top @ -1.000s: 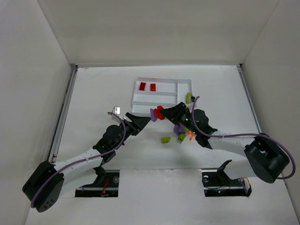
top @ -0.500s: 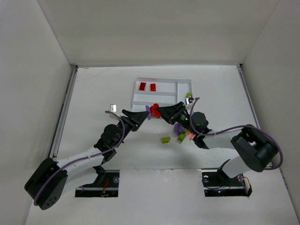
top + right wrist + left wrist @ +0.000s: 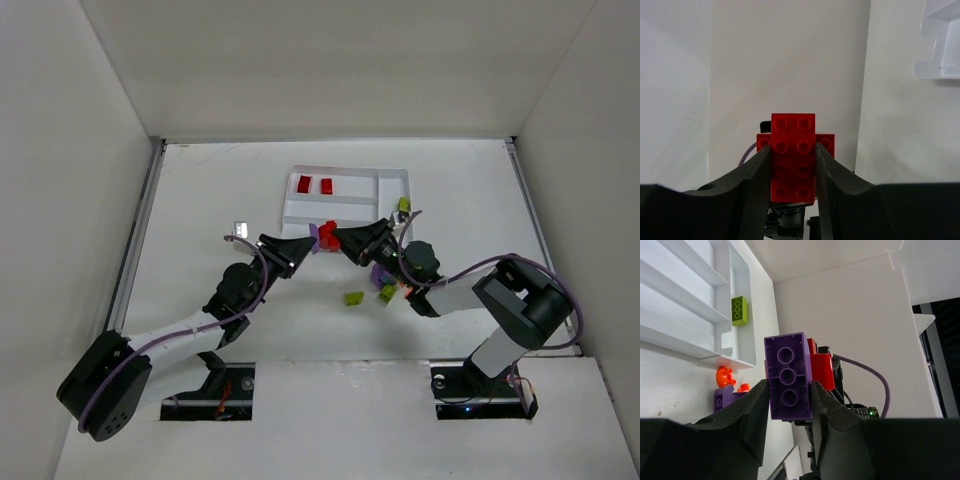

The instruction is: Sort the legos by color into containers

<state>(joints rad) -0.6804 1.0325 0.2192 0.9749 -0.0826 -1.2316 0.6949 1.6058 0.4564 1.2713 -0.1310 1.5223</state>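
I need to move my right gripper outward next, over the tray's far slot, and release the red lego there, because that slot with red legos lies outward of my gripper.
My left gripper is shut on a purple lego, which fills the left wrist view between the fingers. My right gripper is shut on a red lego, seen studs-on in the right wrist view. The two bricks meet face to face above the table, just in front of the white tray. The red one shows behind the purple one. Two red legos lie in the tray's far slot. A yellow-green lego lies in the crosswise slot.
Loose legos lie on the table under the right arm: a purple one, two yellow-green ones, an orange piece. The tray's near corner shows in the left wrist view. White walls enclose the table.
Both grippers and their touching bricks have shifted slightly left and toward the tray. The right arm's elbow has swung inward. The left gripper has closed on the purple lego; the right grip is unchanged.
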